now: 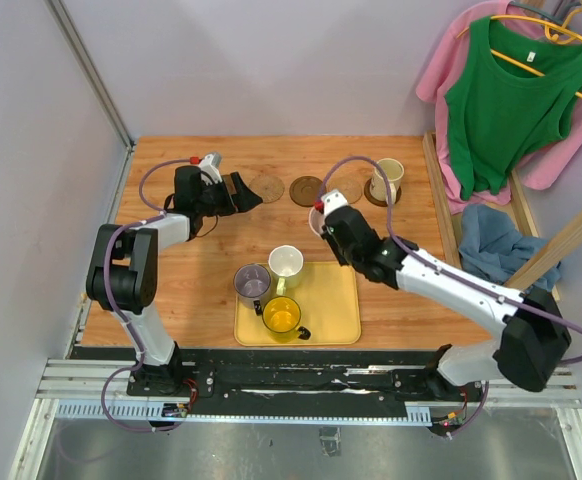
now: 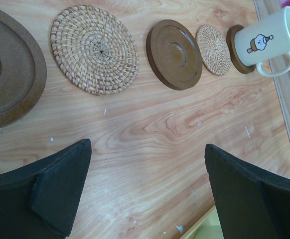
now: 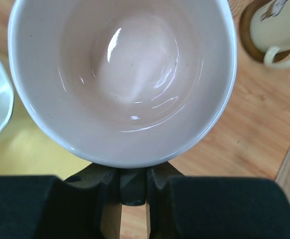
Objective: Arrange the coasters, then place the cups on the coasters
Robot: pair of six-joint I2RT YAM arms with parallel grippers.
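The coaster beside the cream cup is still empty, so the robot's right gripper will next carry the pink cup [image 3: 120, 74] outward and down onto the woven tan coaster [image 3: 235, 6] there and release it.
Five coasters lie in a row at the back: dark brown [image 2: 10, 74], woven tan [image 2: 94, 50], dark brown [image 2: 174, 54], woven tan [image 2: 214, 50], and a dark one [image 2: 234, 50] under the cream cup [image 2: 267, 40]. My left gripper [image 2: 147, 144] hangs open over bare wood just in front of the row's left end [image 1: 243, 190]. My right gripper [image 3: 133, 184] is shut on the handle of the pink cup [image 3: 120, 74], held above the table near the row's middle [image 1: 318, 218]. The white [image 1: 286, 263], grey-purple [image 1: 252, 283] and yellow [image 1: 282, 316] cups stand on the yellow tray [image 1: 331, 310].
A raised wooden rail [image 1: 439, 200] borders the table's right side. Beyond it hang a green top [image 1: 506, 100] and a pink shirt [image 1: 571, 150], with a blue cloth [image 1: 496, 245] below. A grey wall [image 1: 31, 200] closes the left side.
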